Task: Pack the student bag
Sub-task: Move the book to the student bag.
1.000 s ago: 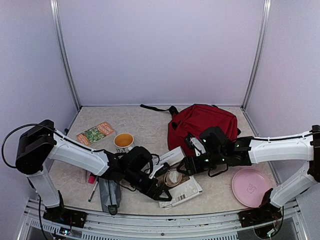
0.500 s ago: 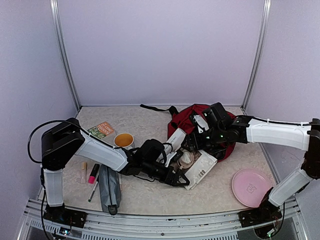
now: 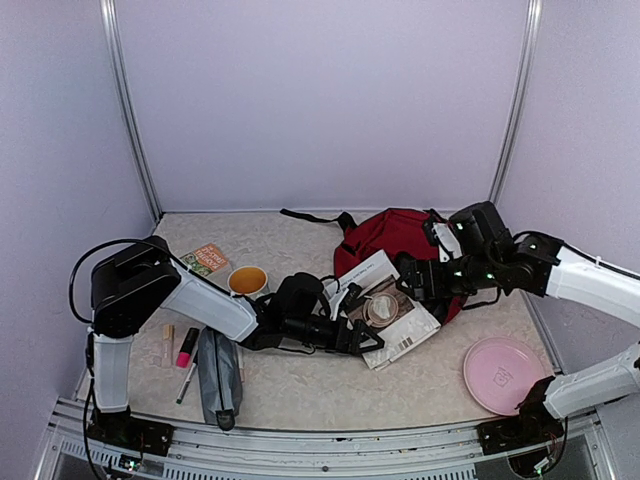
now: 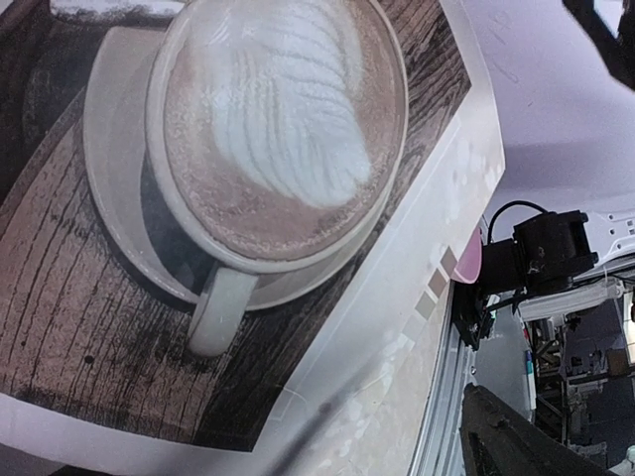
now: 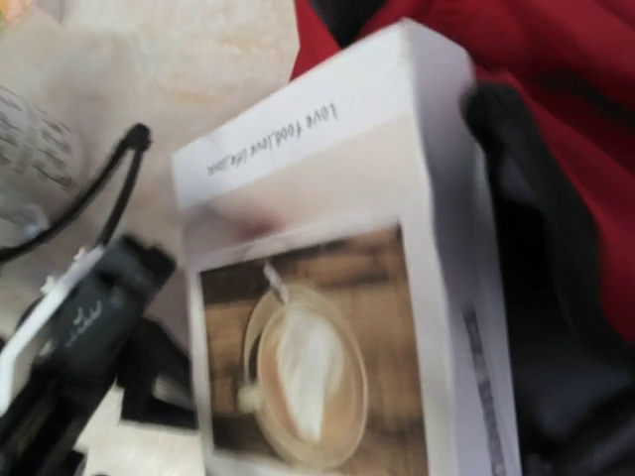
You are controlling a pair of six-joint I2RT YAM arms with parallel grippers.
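My right gripper lowers back and tilts level onto the white book's edge nearest the pink plate next, since that edge lies below and back from it.
The student bag is a dark red backpack lying at the back right of the table; its red fabric also shows in the right wrist view. A white book with a coffee-cup picture leans tilted against the bag's front. My left gripper is at the white book's lower left edge, its jaws wide. The picture fills the left wrist view, where only one dark finger shows. My right gripper is open just off the white book's upper right edge. The whole white book is blurred and apart from it.
A pink plate lies at the front right. On the left are an empty mug with an orange inside, a green-orange booklet, a grey pencil pouch, a pink marker and a pen.
The white book has gone from the table's front centre up and right onto the bag's front, both grippers moving with it. The right jaws have widened and let go of it.
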